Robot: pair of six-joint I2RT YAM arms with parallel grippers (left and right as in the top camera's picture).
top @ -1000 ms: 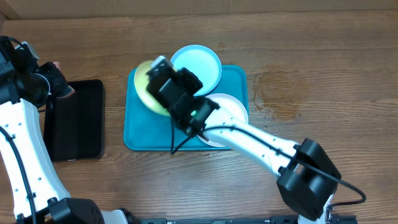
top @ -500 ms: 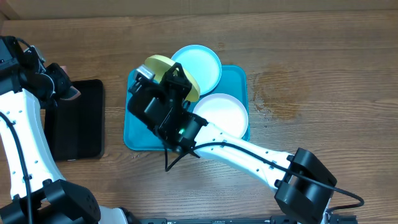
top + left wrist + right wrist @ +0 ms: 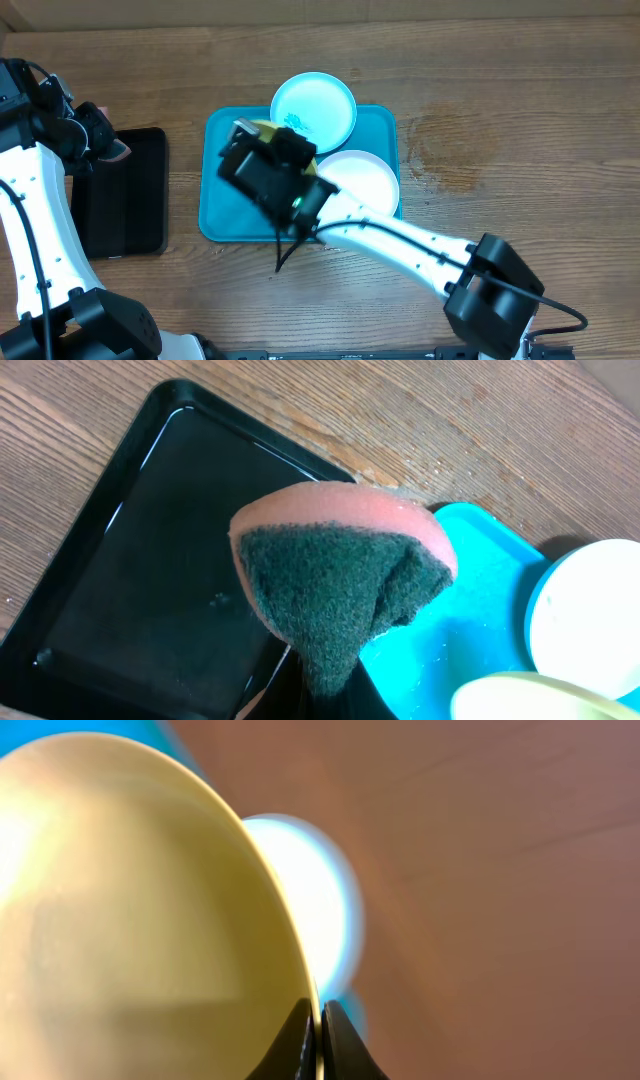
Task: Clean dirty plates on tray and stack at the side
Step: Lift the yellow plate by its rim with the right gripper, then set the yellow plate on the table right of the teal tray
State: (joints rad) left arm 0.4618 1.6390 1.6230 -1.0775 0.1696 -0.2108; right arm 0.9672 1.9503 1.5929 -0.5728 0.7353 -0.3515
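I need to swing my right gripper to the right in the overhead view next, past the teal tray (image 3: pixel 215 205), and lower the yellow-green plate (image 3: pixel 266 128) onto the wood that is empty.
My right gripper (image 3: pixel 285 150) is shut on the rim of the yellow-green plate (image 3: pixel 266 128) and holds it tilted on edge above the teal tray (image 3: pixel 215 205). In the right wrist view the plate (image 3: pixel 130 920) fills the left side, with its rim between the fingers (image 3: pixel 318 1040). The light blue plate (image 3: pixel 318 100), with green-blue smears, lies on the tray's far edge. The white plate (image 3: pixel 362 180) lies at the tray's right. My left gripper (image 3: pixel 103 142) is shut on a pink sponge with a dark green pad (image 3: pixel 335 585), above the black tray.
A narrow black tray (image 3: pixel 120 195) lies left of the teal tray and also shows in the left wrist view (image 3: pixel 150 560). The teal tray's corner (image 3: pixel 470 630) and the yellow-green plate's rim (image 3: pixel 530 700) show there too. Bare wood table (image 3: pixel 500 140) lies to the right.
The right gripper has raised the yellow-green plate off the tray's left part and tipped it up on edge; it is now mostly under the wrist. The left arm barely moved.
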